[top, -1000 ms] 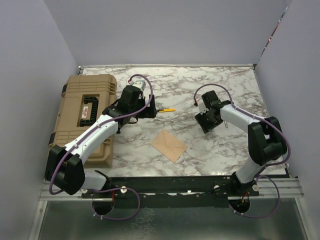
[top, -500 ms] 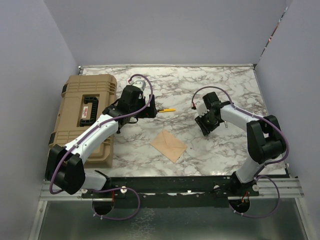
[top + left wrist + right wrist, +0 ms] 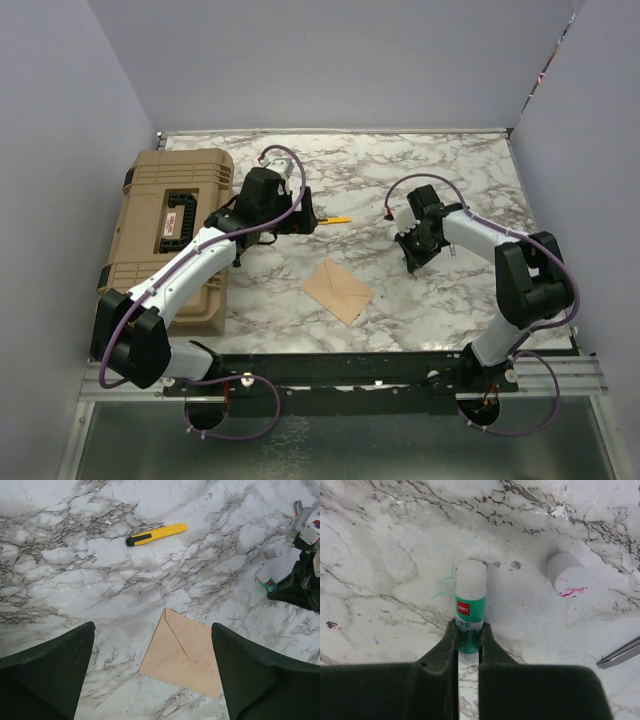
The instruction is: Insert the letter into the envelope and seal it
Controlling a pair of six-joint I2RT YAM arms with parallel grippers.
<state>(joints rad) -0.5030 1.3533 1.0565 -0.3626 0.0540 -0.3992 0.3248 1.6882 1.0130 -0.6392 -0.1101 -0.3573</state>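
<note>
My left gripper will turn sideways and across onto the glue stick's green body (image 3: 270,584), to its right in the top view, held by my right gripper.
The tan envelope (image 3: 338,290) lies flat on the marble table with its flap folded down, also seen in the left wrist view (image 3: 185,655). The letter does not show in any view. My left gripper (image 3: 298,222) hangs open above the table, behind the envelope, its wide-set fingers (image 3: 60,665) framing the envelope from above (image 3: 152,630). My right gripper (image 3: 413,250) is down at the table to the right, shut (image 3: 468,627) on a green and white glue stick (image 3: 470,600) lying on the marble.
A yellow utility knife (image 3: 337,220) lies behind the envelope. A tan tool case (image 3: 170,235) fills the table's left side. A white cap (image 3: 567,574) with pink marks lies right of the glue stick, and a metal tip (image 3: 620,655) shows at the far right.
My right gripper's fingers have closed from wide apart onto the glue stick. The left arm and the envelope have stayed put.
</note>
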